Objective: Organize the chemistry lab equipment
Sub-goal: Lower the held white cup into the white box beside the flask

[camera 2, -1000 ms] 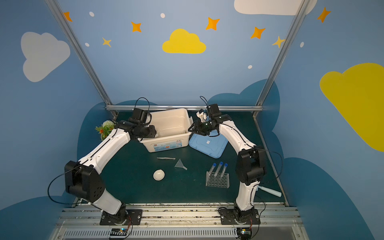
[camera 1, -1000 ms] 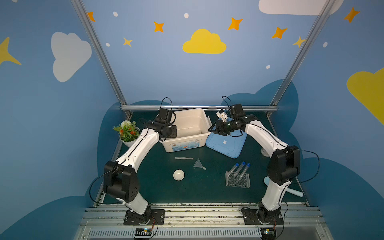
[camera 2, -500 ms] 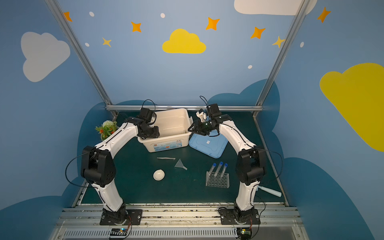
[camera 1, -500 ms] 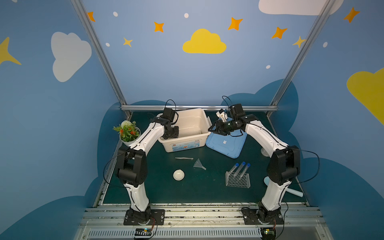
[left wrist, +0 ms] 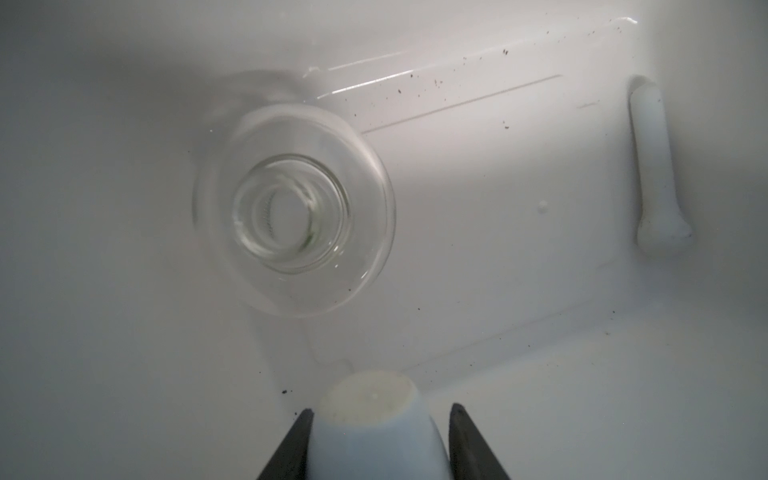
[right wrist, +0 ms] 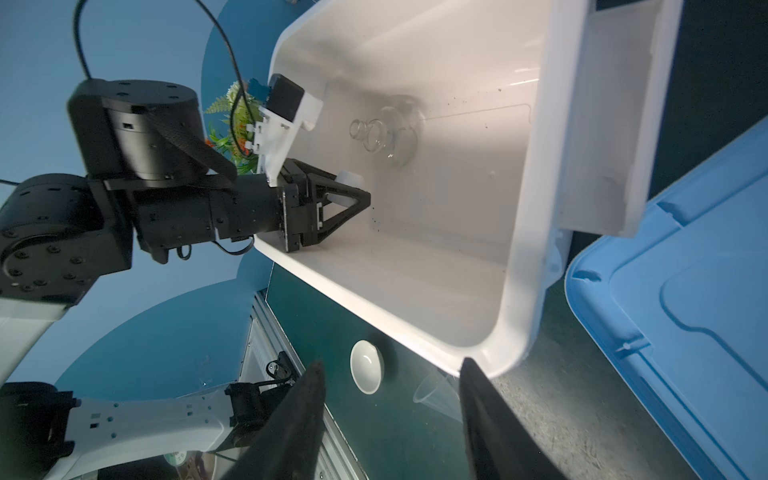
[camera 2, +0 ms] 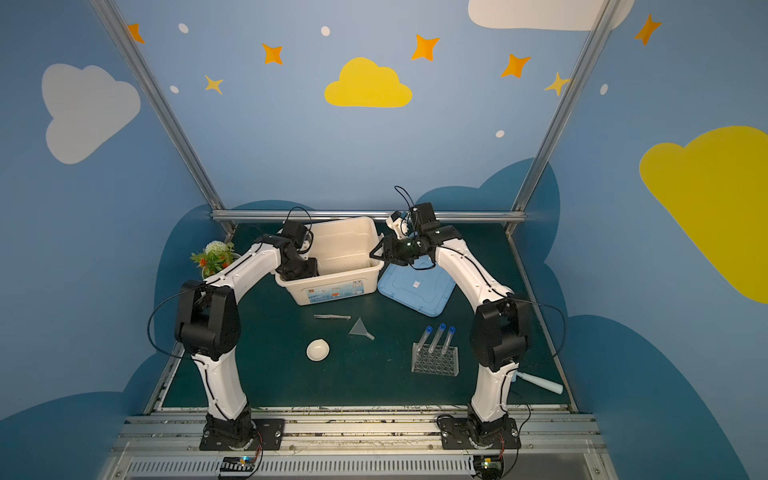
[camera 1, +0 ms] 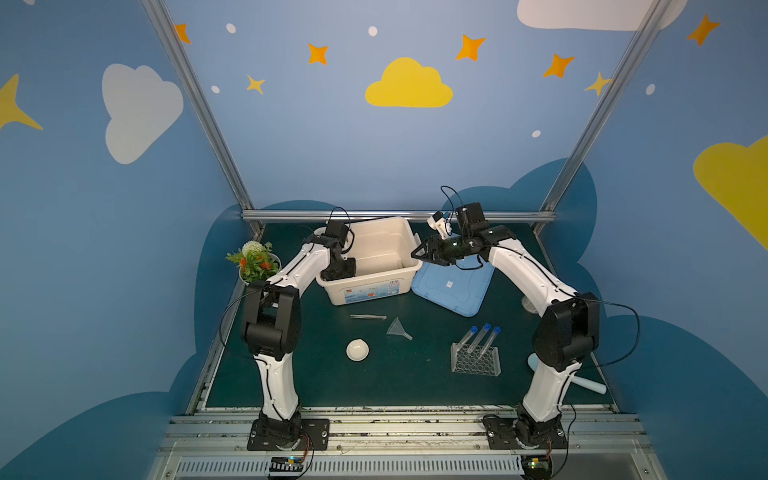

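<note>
The small white cup (left wrist: 370,411) still hangs above the bottom of the bin. My left gripper needs to go down next toward the bare bottom of the bin beside the flask and let go of the cup.
My left gripper (camera 1: 340,271) reaches down inside the white bin (camera 1: 409,266), shut on a small white cup (left wrist: 370,411) held bottom-out just above the bin floor. A round glass flask (left wrist: 293,212) stands beside it in the bin, and a white pestle (left wrist: 656,166) lies by the far wall. My right gripper (camera 1: 417,253) hangs open and empty at the bin's right rim. On the mat lie metal tweezers (camera 1: 368,317), a clear funnel (camera 1: 397,328) and a white bowl (camera 1: 357,350). A clear rack (camera 1: 476,360) holds three blue-capped test tubes (camera 1: 482,338).
The bin's blue lid (camera 1: 453,286) lies flat on the mat to the right of the bin, under my right forearm. A potted plant (camera 1: 255,262) stands at the left edge. A pale blue scoop (camera 1: 590,384) lies behind the right arm's base.
My left arm has folded in toward the bin, and its gripper with the cup has moved from the bin's left rim down inside. The right arm has moved slightly up and to the left.
</note>
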Robot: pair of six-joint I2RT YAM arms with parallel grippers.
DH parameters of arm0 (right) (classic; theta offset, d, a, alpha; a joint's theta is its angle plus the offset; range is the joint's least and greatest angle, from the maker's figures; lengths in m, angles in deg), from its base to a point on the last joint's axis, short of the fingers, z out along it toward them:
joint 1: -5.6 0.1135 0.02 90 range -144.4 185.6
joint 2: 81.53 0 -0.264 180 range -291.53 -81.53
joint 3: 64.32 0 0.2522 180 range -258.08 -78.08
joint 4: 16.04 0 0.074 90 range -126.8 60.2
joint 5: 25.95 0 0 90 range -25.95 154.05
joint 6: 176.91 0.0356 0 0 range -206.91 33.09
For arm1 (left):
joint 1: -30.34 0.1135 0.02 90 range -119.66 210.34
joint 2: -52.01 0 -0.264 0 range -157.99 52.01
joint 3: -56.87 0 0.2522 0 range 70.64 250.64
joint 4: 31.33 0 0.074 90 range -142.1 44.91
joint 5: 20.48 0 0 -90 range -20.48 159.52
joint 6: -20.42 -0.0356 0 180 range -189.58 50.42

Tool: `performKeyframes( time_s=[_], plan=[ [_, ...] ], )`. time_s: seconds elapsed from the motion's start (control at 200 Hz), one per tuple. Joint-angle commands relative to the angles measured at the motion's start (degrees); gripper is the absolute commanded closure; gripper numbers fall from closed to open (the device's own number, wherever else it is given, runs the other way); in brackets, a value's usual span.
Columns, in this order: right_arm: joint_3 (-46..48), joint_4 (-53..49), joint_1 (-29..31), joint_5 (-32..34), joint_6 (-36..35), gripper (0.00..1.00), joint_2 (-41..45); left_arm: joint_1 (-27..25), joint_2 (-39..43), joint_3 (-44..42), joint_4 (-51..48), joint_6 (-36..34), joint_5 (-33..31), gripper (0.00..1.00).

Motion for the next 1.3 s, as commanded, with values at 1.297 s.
performKeyframes(
  time_s=[1.297],
  plan=[
    [-7.09,-1.91,4.43,0.93,-2.32,0.47,-5.61,1.64,-14.41,13.03,-9.05,-4.63,-5.38,0.66]
  ],
)
